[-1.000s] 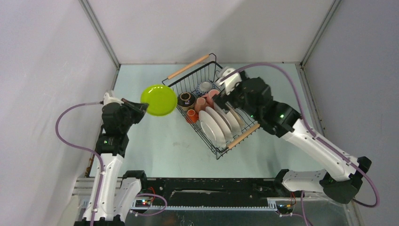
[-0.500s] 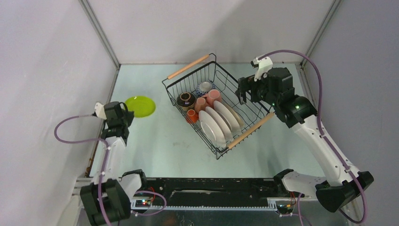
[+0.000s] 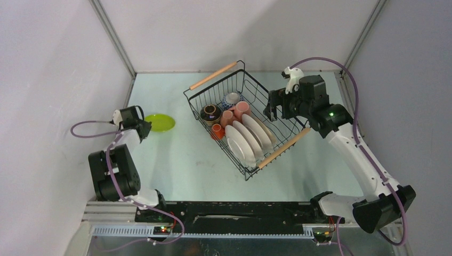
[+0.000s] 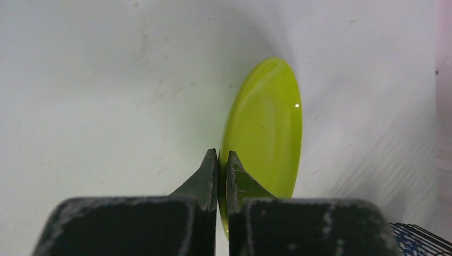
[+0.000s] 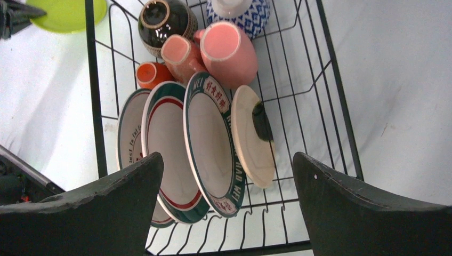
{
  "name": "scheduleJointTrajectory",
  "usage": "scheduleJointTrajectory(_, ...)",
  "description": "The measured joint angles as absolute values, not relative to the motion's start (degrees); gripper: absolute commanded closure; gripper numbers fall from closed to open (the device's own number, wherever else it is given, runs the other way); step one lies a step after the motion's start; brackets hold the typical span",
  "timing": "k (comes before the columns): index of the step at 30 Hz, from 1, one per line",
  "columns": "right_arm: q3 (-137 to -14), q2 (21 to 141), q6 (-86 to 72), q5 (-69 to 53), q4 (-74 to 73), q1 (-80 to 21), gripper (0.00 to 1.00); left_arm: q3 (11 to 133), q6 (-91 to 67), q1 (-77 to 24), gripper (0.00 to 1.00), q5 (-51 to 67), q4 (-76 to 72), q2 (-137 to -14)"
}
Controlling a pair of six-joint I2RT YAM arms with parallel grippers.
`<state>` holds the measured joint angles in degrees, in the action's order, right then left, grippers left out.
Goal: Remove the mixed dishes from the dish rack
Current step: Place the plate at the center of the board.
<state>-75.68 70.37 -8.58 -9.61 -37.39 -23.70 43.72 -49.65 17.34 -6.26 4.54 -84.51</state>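
Next, my right gripper lowers its open fingers onto the cream saucer standing below, astride the saucer's upper rim (image 3: 266, 129) (image 5: 239, 140), which sticks up at the plate row's end.
The black wire dish rack (image 3: 213, 76) stands mid-table, turned at an angle. In it are three green-rimmed white plates (image 5: 210, 138) on edge, a cream saucer (image 5: 250, 144), two pink mugs (image 5: 229, 50), an orange cup (image 5: 151, 73), a dark brown cup (image 5: 162, 21) and a blue-patterned bowl (image 5: 240, 13). My right gripper (image 3: 274, 111) hovers open above the rack's right side, over the plates (image 3: 244, 140), and holds nothing. At the table's left, my left gripper (image 4: 222, 156) is shut on the rim of a lime-green plate (image 4: 266, 128), held low at the table (image 3: 160, 122).
The rack's wooden handles (image 3: 277, 153) stick out at its two ends. Grey walls close the table on three sides. The left arm's base (image 3: 177, 213) sits at the near left edge, with purple cables looping beside both arms.
The left arm has carried the green plate leftward and down to the table. The right gripper has moved down and to the right, above the rack, still open.
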Motion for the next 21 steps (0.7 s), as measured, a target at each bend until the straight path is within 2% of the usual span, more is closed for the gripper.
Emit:
scheduleJointTrajectory(3,-75.7,71.6,-9.1,-10.7,-38.3,-23.2,0.10,46.9,-49.1,17.4,0.78,-4.8,4.2,-87.9)
scheduleJointTrajectory(5,-75.7,72.6,-9.6,-11.5,-39.0,-22.9,0.12,48.2,-48.6,17.4,0.71,-4.3,4.4,-89.6)
scheduleJointTrajectory(11,-75.7,75.4,-10.6,-13.1,-39.8,-21.6,0.19,48.3,-46.8,17.4,0.57,-4.7,8.0,-90.5)
scheduleJointTrajectory(16,-75.7,77.6,-11.0,-14.4,-40.7,-20.0,0.26,48.3,-44.4,17.4,0.34,-6.2,11.5,-89.8)
scheduleJointTrajectory(21,-75.7,80.0,-11.2,-16.3,-41.5,-18.6,0.31,48.3,-41.9,17.4,0.22,-7.9,15.4,-85.0)
